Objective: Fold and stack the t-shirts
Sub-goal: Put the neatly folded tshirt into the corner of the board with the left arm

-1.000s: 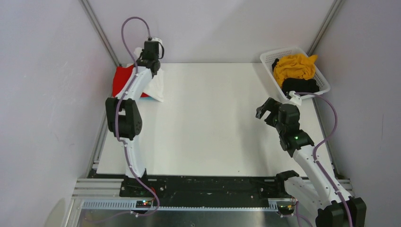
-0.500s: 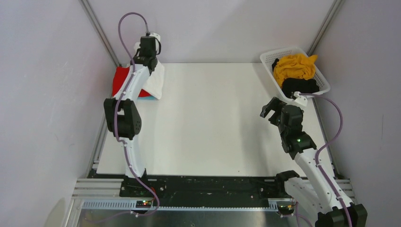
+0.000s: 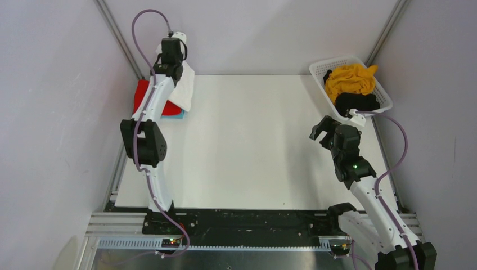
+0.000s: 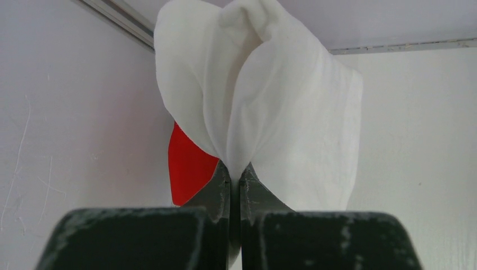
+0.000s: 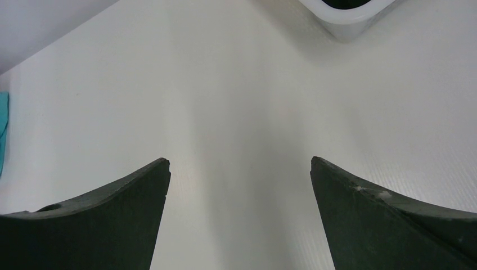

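The red t-shirt's part on the wall side is uncovered. My left gripper should first move toward the nearby side wall and then go down, to put the white t-shirt (image 3: 184, 90) on that part.
My left gripper (image 3: 164, 67) is at the far left corner, shut on the white t-shirt (image 3: 184, 90), which hangs from it over the red t-shirt (image 3: 145, 95). In the left wrist view the jaws (image 4: 235, 171) pinch a fold of the white t-shirt (image 4: 281, 107), with the red t-shirt (image 4: 188, 166) behind. A light blue t-shirt (image 3: 179, 115) edge shows under the red one. The mustard yellow t-shirt (image 3: 350, 77) and black t-shirt (image 3: 356, 101) lie in the basket. My right gripper (image 3: 319, 129) is open and empty above the table (image 5: 239, 163).
The white slotted basket (image 3: 318, 68) stands at the far right corner; its corner shows in the right wrist view (image 5: 349, 22). Walls and metal frame posts close in the table (image 3: 253, 152) at the back and sides.
My left gripper has lifted the white t-shirt up and back toward the far left corner, drawing it off the table. My right gripper has shifted slightly right and toward the basket.
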